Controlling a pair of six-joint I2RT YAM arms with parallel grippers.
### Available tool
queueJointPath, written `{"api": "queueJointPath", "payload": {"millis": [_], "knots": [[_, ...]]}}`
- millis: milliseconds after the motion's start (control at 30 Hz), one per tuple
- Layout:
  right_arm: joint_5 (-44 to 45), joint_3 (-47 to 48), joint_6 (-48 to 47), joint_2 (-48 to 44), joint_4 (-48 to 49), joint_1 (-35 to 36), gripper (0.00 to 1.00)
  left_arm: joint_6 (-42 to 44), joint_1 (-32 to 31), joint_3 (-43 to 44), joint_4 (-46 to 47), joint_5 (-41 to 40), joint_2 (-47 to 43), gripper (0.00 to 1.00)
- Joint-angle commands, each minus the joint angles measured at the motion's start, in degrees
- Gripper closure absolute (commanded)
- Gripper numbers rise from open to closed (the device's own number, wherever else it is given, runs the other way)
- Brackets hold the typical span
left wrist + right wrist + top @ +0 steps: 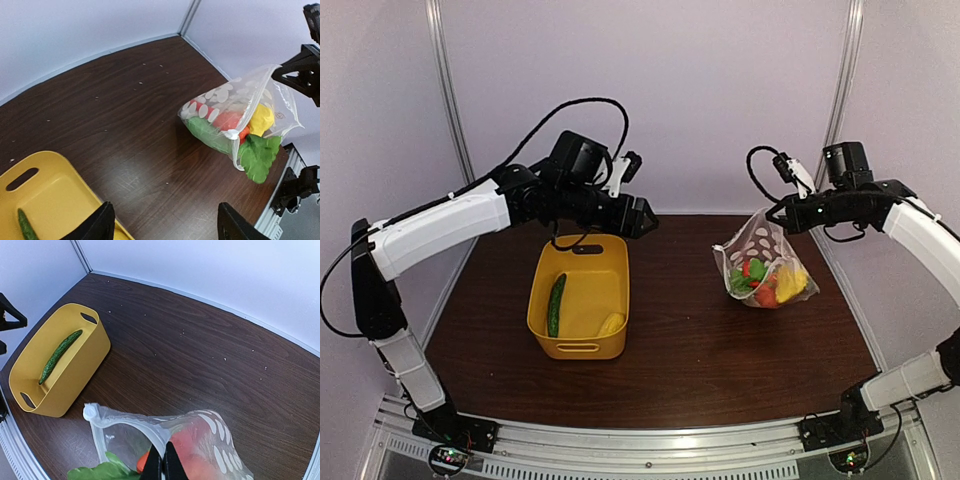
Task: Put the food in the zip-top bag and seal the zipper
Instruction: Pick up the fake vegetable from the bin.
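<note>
Next I should move my open left gripper down and to the left in the top view, onto the cucumber's middle (556, 304), because it still lies in the tub, unbagged.
The polka-dot zip-top bag (756, 250) hangs at the right of the table, its bottom clear of the wood. It holds red, green and yellow food (767, 281), and a green leafy piece (257, 156) pokes out of its open mouth. My right gripper (783, 217) is shut on the bag's mouth edge (172, 437), beside the zipper strip (131, 419). A long green cucumber (556, 304) and a yellow piece (611, 324) lie in the yellow tub (582, 347). My left gripper (639, 215) is open and empty, in the air above the tub's far edge; its fingers (100, 226) stand wide apart.
The yellow tub stands left of centre and also shows in the right wrist view (80, 360). Bare brown tabletop (680, 320) lies between the tub and the bag. White walls with metal posts (448, 90) close the back and sides.
</note>
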Motion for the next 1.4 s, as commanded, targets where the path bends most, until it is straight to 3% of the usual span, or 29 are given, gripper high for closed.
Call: {"api": "queueJointPath", "payload": {"millis": [0, 167, 367, 700, 1000, 1367], "knots": [[1.2, -2.4, 0.0, -3.1, 3.0, -0.6, 1.0, 1.3, 1.2, -4.4, -10.3, -14.8, -2.3, 0.27], [0.9, -3.8, 0.0, -4.1, 3.2, -0.8, 1.0, -1.3, 1.8, -8.5, -15.8, -20.7, -1.5, 0.27], [-1.7, -6.2, 0.7, -4.1, 4.4, -0.8, 1.0, -8.5, 2.4, -14.8, -15.1, -25.6, -0.6, 0.28], [-3.6, -8.1, 1.1, -4.5, 5.5, -0.8, 1.0, -11.8, 5.9, -22.7, -10.8, -24.9, 2.2, 0.28], [-4.4, -9.1, 1.2, -5.0, 5.8, -0.8, 1.0, -12.2, 9.9, -23.4, -7.4, -25.9, 7.6, 0.28], [-4.6, -9.7, 1.2, -5.7, 6.1, -0.8, 1.0, -11.0, 10.4, -23.9, -5.7, -28.2, 13.8, 0.28]]}}
